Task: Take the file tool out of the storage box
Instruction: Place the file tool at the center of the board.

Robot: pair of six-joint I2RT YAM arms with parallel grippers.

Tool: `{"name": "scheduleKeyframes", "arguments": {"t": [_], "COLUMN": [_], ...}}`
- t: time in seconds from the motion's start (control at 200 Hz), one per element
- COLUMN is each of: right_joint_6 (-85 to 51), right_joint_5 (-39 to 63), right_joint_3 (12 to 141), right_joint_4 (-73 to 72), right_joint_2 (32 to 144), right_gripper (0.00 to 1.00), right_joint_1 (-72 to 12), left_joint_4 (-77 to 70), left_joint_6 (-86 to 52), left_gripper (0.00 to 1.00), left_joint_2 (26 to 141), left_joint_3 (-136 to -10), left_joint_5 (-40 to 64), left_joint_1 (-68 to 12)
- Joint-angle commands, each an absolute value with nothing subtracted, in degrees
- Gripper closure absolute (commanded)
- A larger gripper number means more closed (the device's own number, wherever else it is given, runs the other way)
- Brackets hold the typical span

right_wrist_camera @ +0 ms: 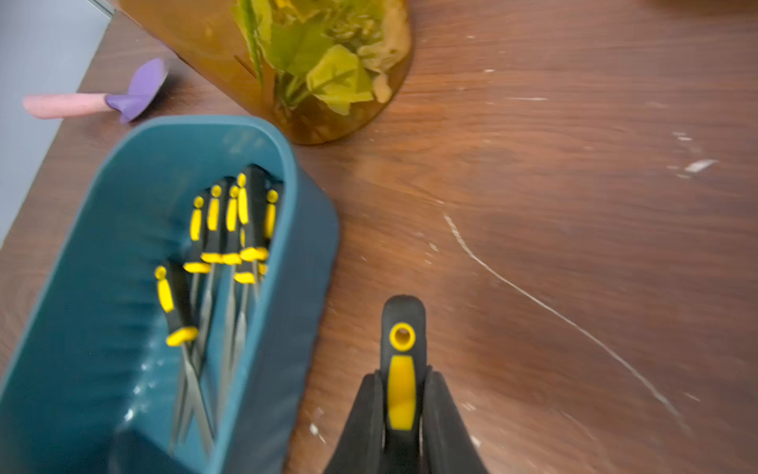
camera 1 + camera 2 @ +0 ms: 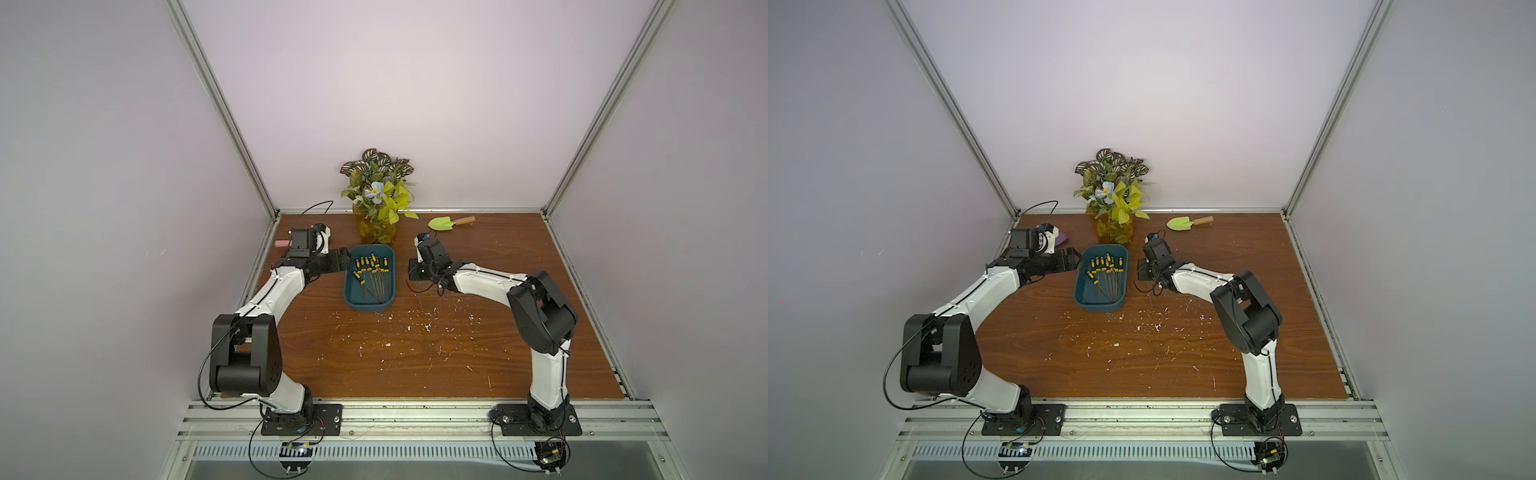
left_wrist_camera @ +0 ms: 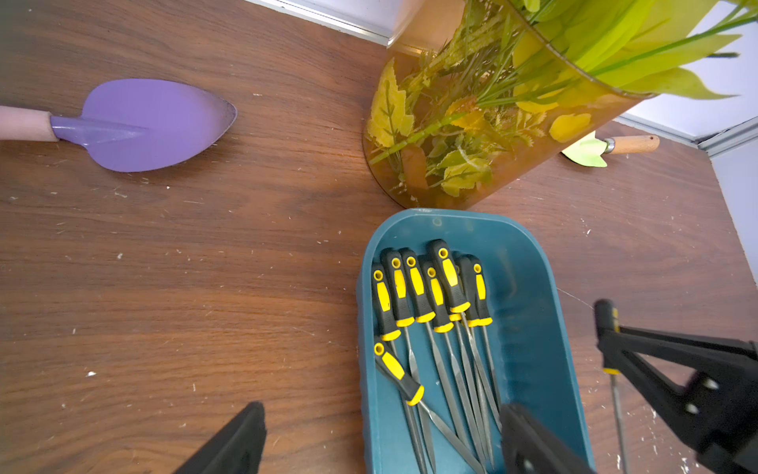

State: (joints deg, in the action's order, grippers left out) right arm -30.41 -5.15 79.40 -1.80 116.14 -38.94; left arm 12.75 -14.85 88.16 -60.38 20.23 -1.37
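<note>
The file already hangs outside the side of the storage box. My right gripper should lower it onto the open wood beside the box and release the file's handle.
The dark teal storage box (image 2: 348,286) (image 2: 1080,286) sits mid-table with several black-and-yellow files (image 2: 372,270) (image 3: 430,295) (image 1: 221,230) lying in it. My right gripper (image 1: 402,377) (image 2: 415,272) is shut on the yellow-striped handle of one file tool (image 1: 402,349) (image 3: 606,316). It holds that file outside the box, just to the right of the box's right wall (image 1: 295,287), above the wood. My left gripper (image 3: 383,410) (image 2: 1071,257) is open at the box's left wall, with one finger (image 3: 246,431) over the table and the other (image 3: 529,439) over the box's inside.
An amber vase of leaves (image 2: 378,232) (image 3: 471,143) stands right behind the box. A purple trowel with a pink handle (image 3: 156,123) (image 1: 139,90) lies at the far left, and a green trowel (image 2: 446,223) lies at the far right. White flecks dot the wooden table (image 2: 415,353).
</note>
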Motion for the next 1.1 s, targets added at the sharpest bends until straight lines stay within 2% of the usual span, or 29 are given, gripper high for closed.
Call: {"name": "scheduleKeyframes", "arguments": {"t": [0.0, 0.43, 0.786, 1.096], "right_joint_6": [-34.53, -38.86, -36.82, -24.74], "right_joint_5": [-8.21, -13.32, -12.04, -12.29], "right_joint_3": [84.01, 87.72, 86.89, 89.8], "right_joint_4": [0.36, 4.5, 2.97, 0.97], "right_joint_2": [117.83, 123.24, 121.69, 114.63], "right_gripper": [1.0, 1.0, 0.63, 0.59], "right_joint_1": [-39.23, -38.94, -38.71, -40.94], "left_joint_4": [14.24, 14.94, 15.47, 15.29], "left_joint_6": [-14.06, -13.86, -13.45, -13.38], "left_gripper": [0.09, 0.06, 0.01, 0.01], "left_joint_2": [88.48, 88.32, 87.96, 87.52], "left_joint_3": [-61.87, -62.05, -62.14, -62.22], "left_joint_5": [19.42, 19.42, 19.14, 19.18], "left_joint_1": [-2.15, -2.55, -2.64, -2.64]}}
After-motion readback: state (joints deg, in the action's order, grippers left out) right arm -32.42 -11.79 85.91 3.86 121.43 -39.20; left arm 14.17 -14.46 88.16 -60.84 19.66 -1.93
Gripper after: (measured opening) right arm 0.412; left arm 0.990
